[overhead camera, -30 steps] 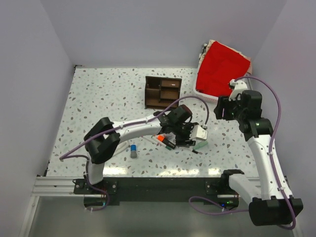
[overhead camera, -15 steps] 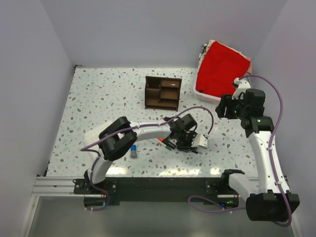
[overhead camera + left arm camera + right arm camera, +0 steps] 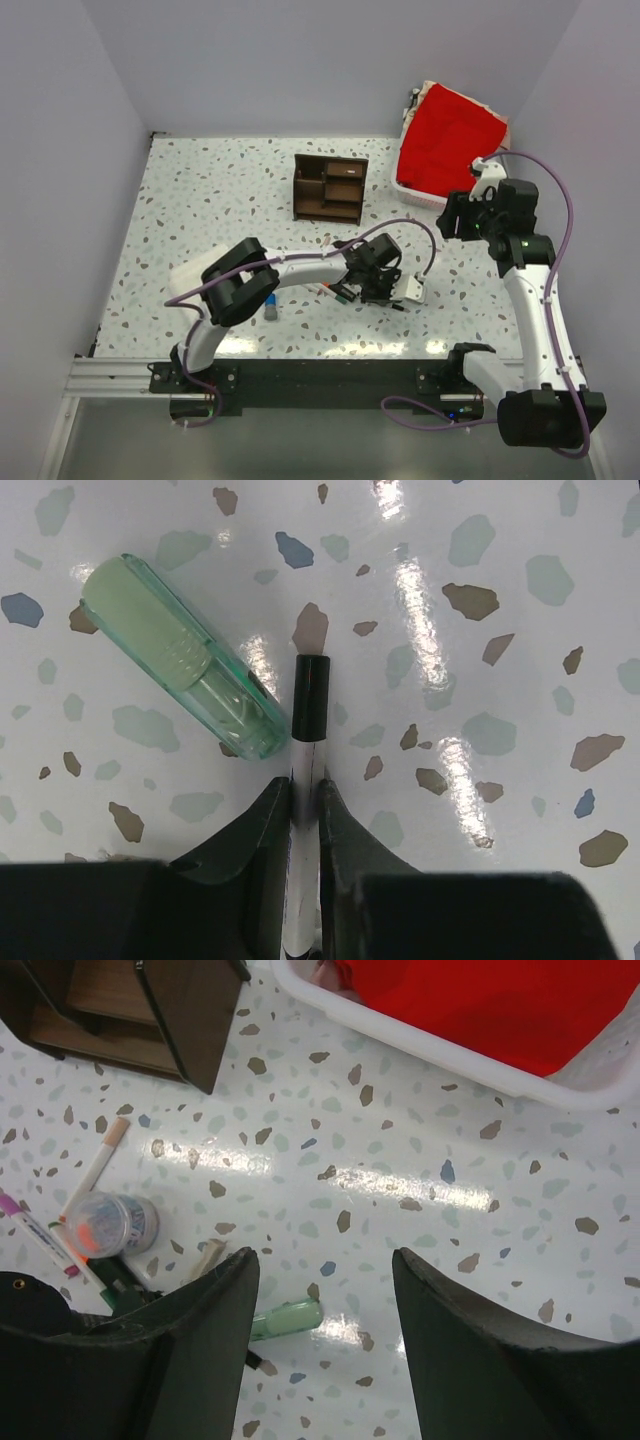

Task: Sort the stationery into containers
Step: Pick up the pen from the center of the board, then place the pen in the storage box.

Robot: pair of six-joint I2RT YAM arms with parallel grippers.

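Observation:
The organizer's tall open section is empty, so the pen should go there next. I will lift my left gripper off the table, carry the pen outward and lower it into that section.
My left gripper is down at the table, shut on a thin white pen with a black cap. In the top view it is at the front middle. A mint-green cap-like piece lies touching the pen's left side and also shows in the right wrist view. My right gripper is open and empty, high above the table at the right. The dark brown wooden organizer stands at the back middle. A round bluish pot, pale pens and an orange highlighter lie by the left gripper.
A white basket with red cloth stands at the back right, close to the right arm. A blue-capped grey stick lies near the front edge, left of the left gripper. A white cloth shows partly under the left arm.
My left arm has folded in and lowered, bringing its gripper down around the white pen beside the mint-green piece. My right arm has shifted slightly to the right.

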